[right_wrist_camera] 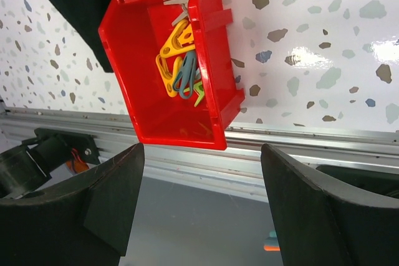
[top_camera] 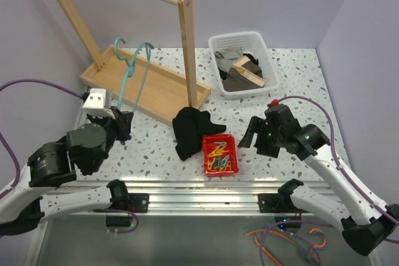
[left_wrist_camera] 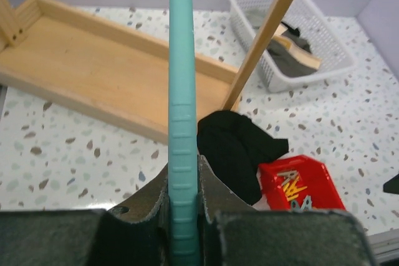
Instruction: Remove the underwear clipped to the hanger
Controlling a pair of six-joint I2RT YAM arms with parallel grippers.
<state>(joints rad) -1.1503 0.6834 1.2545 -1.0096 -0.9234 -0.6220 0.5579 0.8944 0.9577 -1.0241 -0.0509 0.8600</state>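
I should move the hanger (top_camera: 133, 71) in my left gripper up, outward and to the right in the top view next, to the rack's top bar, because the hanger's hook is hanging free.
The teal hanger (top_camera: 133, 71) stands tilted up over the wooden tray, hook at the top. My left gripper (top_camera: 122, 119) is shut on its lower bar. In the left wrist view the ribbed teal hanger bar (left_wrist_camera: 182, 116) runs straight up from between the fingers of the left gripper (left_wrist_camera: 184, 175). The black underwear (top_camera: 189, 130) lies crumpled on the table, apart from the hanger, right of the underwear (left_wrist_camera: 240, 146) in that view sits a red bin. My right gripper (top_camera: 252, 134) hovers open just right of that bin, nothing between its fingers (right_wrist_camera: 112, 185).
A red bin (top_camera: 220, 154) of coloured clips (right_wrist_camera: 179, 60) sits by the near table edge, touching the underwear. The wooden rack's post (top_camera: 186, 48) rises from its tray (top_camera: 112, 82). A white basket (top_camera: 244, 63) of cloths stands at the back right. A metal rail (right_wrist_camera: 312, 147) runs along the front.
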